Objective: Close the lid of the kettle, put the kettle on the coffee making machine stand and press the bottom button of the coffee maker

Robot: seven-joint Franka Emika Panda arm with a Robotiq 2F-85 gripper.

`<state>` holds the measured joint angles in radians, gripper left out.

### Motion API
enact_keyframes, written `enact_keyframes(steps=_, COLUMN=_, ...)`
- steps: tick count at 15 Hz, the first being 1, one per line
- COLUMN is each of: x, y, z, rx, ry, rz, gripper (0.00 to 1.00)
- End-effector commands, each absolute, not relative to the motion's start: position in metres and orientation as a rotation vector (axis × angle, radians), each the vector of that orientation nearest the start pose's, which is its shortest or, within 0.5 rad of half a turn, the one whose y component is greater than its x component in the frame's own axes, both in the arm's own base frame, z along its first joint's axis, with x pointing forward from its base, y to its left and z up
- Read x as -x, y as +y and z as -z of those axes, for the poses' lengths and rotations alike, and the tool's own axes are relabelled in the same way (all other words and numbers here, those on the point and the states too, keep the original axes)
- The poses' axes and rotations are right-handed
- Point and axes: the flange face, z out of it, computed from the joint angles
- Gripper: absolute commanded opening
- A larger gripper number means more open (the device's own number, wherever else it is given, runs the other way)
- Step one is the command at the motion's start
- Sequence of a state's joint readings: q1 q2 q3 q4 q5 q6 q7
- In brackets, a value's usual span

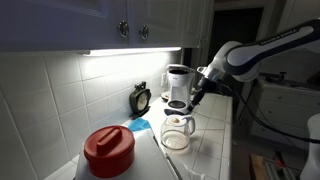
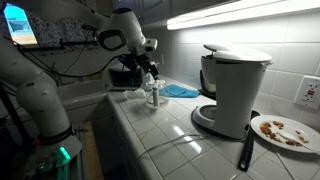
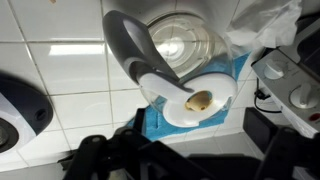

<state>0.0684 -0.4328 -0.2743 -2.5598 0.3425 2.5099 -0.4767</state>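
Observation:
The kettle's handle is below my gripper, at a slant across the wrist view, so my gripper should next turn and go down around the upper end of the kettle's grey handle point(image 1: 190, 122).
The kettle point(image 1: 178, 133) point(image 2: 153, 95) is a clear glass carafe standing on the tiled counter, beside a blue cloth point(image 3: 160, 128). In the wrist view I look down at the kettle's glass body point(image 3: 185, 45). Its grey handle point(image 3: 130, 45) curves off to the left and its white lid point(image 3: 200, 100) is closed. My gripper point(image 1: 197, 97) point(image 2: 150, 70) point(image 3: 180, 162) hovers just above the kettle, open, with nothing between its dark fingers point(image 3: 268, 130). The coffee maker point(image 1: 178, 83) point(image 2: 236, 88) stands behind the kettle, and its round black stand point(image 1: 177, 105) point(image 2: 212, 118) is bare.
A red-lidded tub point(image 1: 108, 150) sits at the near end of the counter. A small black clock point(image 1: 140, 98) leans against the tiled wall. A plate with crumbs point(image 2: 285, 130) lies beside the coffee maker. A dark rounded object point(image 3: 15, 112) shows at the wrist view's left edge.

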Motion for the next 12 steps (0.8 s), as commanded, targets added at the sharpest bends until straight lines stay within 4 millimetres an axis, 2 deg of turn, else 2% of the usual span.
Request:
enact_keyframes(steps=1, x=-0.437, y=-0.098, z=-0.439, rx=2.845, ry=-0.230, rz=0.630, gripper=1.00)
enact_keyframes(steps=7, x=-0.449, y=-0.103, z=-0.417, rx=2.874, ry=-0.520, rz=0.565, gripper=1.00)
enact_keyframes(steps=12, x=-0.458, y=-0.108, z=-0.406, rx=2.872, ry=-0.686, rz=0.576, gripper=1.00)
